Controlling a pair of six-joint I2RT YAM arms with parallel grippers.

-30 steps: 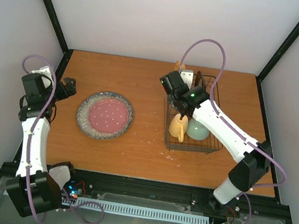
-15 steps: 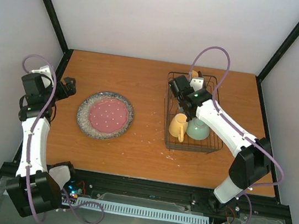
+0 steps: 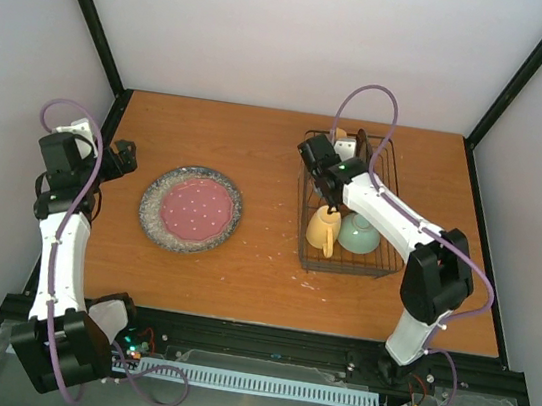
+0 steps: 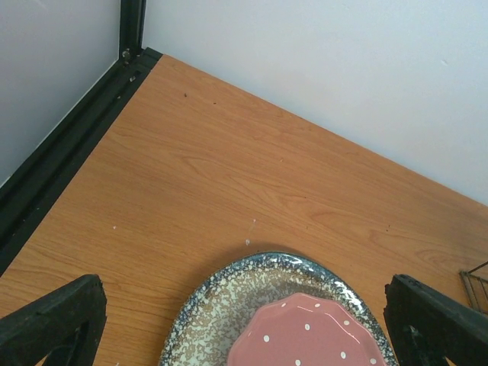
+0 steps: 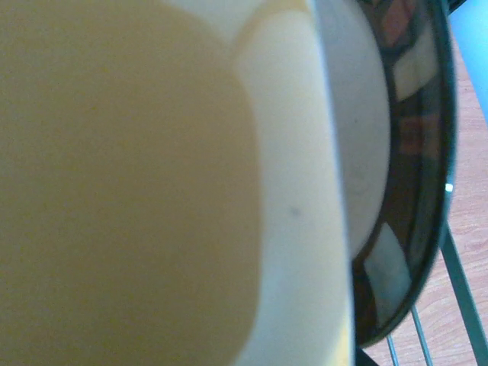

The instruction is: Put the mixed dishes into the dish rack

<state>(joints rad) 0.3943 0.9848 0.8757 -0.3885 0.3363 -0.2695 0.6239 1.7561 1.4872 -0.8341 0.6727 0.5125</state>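
The dish (image 3: 339, 133) lines up beside the dark-rimmed plate, so I should lower my right gripper into the rack's back part below and release.
The dish rack (image 3: 302, 212) is a dark wire basket at the right of the table. It holds a yellow mug (image 3: 323, 231), a pale green bowl (image 3: 359, 235) and an upright dark-rimmed plate (image 3: 362, 143). My right gripper (image 3: 330, 159) is over the rack's back part, shut on a yellow-and-cream dish (image 3: 339, 133). That dish (image 5: 152, 183) fills the right wrist view and hides the fingers; the dark-rimmed plate (image 5: 427, 191) stands beside it. A pink dotted plate (image 3: 195, 207) lies on a speckled plate (image 3: 154, 209) at the left. My left gripper (image 3: 124, 157) is open and empty, left of those plates.
Black frame rails (image 3: 110, 125) run along the table's left and right edges, and white walls close it in. In the left wrist view the speckled plate (image 4: 229, 305) lies just ahead of the open fingers (image 4: 53, 320), with the rack's corner (image 4: 476, 274) at far right.
My right gripper moved down with the yellow dish over the rack's back part. The left arm has not moved.
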